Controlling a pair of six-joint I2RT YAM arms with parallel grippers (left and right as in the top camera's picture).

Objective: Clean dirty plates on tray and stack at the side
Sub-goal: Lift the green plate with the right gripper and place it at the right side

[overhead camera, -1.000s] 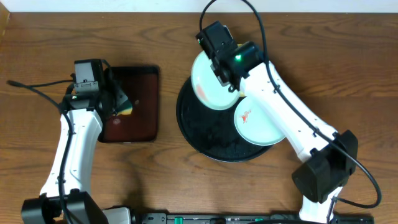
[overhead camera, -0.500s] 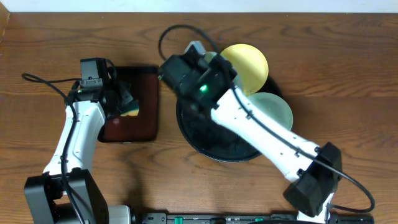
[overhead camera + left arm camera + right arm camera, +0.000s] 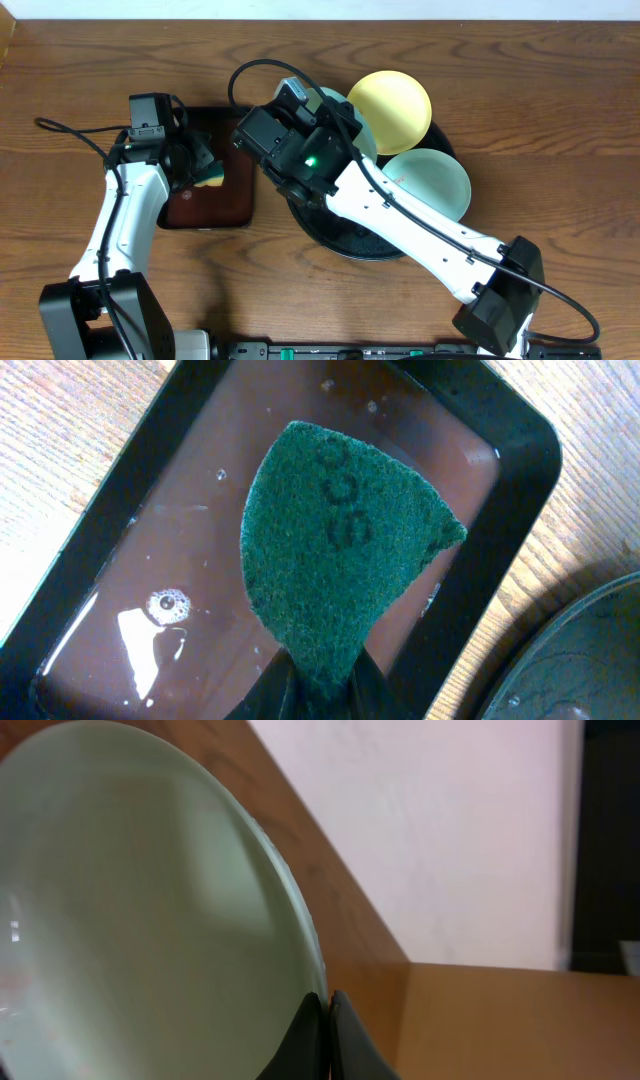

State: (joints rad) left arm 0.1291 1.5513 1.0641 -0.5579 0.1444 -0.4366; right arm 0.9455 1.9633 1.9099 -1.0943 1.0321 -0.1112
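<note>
The table past the yellow plate is bare, so I need to move my right gripper to the right in the overhead view, lower the pale plate flat and release it.
My right gripper [image 3: 327, 1005] is shut on the rim of a pale plate [image 3: 140, 910], which is tilted up on edge. From above, that plate [image 3: 354, 120] peeks out behind the right wrist, over the left back part of the black tray [image 3: 335, 232]. A yellow plate [image 3: 390, 98] rests on the tray's back rim. Another pale plate [image 3: 430, 182] lies at the tray's right side. My left gripper [image 3: 325, 675] is shut on a green scouring sponge [image 3: 335, 550], held over the small brown tray [image 3: 525, 455].
The small brown tray [image 3: 215, 200] holds a film of water and sits left of the black tray, whose rim [image 3: 590, 660] shows close by in the left wrist view. My right arm [image 3: 420, 235] lies diagonally across the black tray. Bare wooden table [image 3: 540, 120] surrounds both trays.
My right arm has swung left across the black tray with the pale plate in its grip, uncovering the yellow plate. The left arm has barely moved.
</note>
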